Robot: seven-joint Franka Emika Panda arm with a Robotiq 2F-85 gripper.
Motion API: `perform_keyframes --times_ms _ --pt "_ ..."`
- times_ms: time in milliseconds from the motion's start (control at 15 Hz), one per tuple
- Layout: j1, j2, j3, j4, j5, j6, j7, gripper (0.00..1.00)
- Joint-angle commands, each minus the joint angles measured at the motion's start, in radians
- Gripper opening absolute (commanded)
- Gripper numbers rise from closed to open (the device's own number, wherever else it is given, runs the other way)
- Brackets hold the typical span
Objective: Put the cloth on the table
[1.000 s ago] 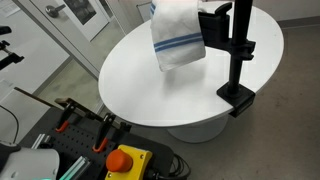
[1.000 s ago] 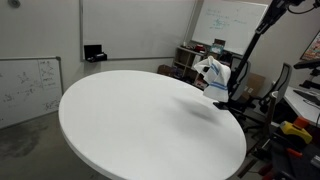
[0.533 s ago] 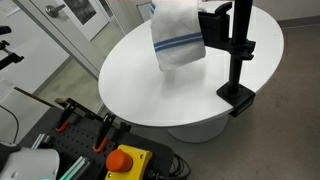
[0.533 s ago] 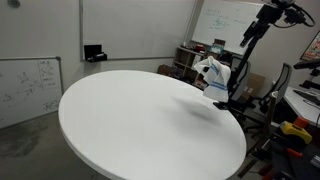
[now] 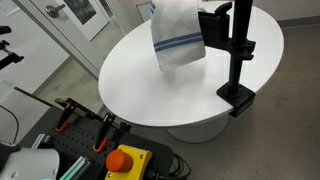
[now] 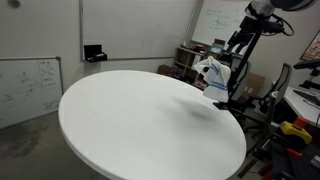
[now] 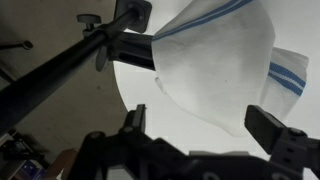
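Observation:
The cloth's white upper part (image 7: 208, 108) lies below my gripper, still clear of its open fingers. My gripper moves down onto that fabric next and closes.
The white cloth (image 5: 177, 35) with thin blue stripes hangs from the arm of a black stand (image 5: 238, 50) clamped to the edge of the round white table (image 5: 165, 95). It also shows in an exterior view (image 6: 211, 72) and in the wrist view (image 7: 220, 60). My gripper (image 7: 205, 130) is open and empty, with both fingers apart from the cloth, which hangs ahead of them. In an exterior view the gripper (image 6: 238, 40) hangs in the air above the cloth and the stand (image 6: 238, 78), over the table's (image 6: 140, 120) edge.
The stand's black pole (image 7: 90, 50) crosses the wrist view beside the cloth. A red emergency button (image 5: 127, 160) and clamps sit below the table's near edge. Whiteboards, chairs and desks (image 6: 295, 110) stand around the table.
My arm has swung in from the upper right and lowered toward the cloth and stand. The cloth and stand have not moved.

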Motion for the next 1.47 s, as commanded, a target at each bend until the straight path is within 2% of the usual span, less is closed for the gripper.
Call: perform_keyframes --times_ms 0,333,933,1200,1267,1333,1400 --pt "0.023 0.050 0.006 0.041 0.006 0.030 0.024 1.00" --pt "0.045 0.081 0.010 0.061 0.024 0.029 0.030 1.00" --pt "0.054 0.134 0.014 0.046 0.161 0.002 -0.012 1.00" --pt "0.055 0.151 0.013 0.045 0.182 0.005 -0.014 1.00" --pt "0.054 0.154 0.012 0.046 0.180 0.006 -0.013 0.90" --pt "0.053 0.158 0.009 0.048 0.175 0.008 -0.009 0.72" --pt "0.052 0.160 0.008 0.049 0.173 0.009 -0.008 0.67"
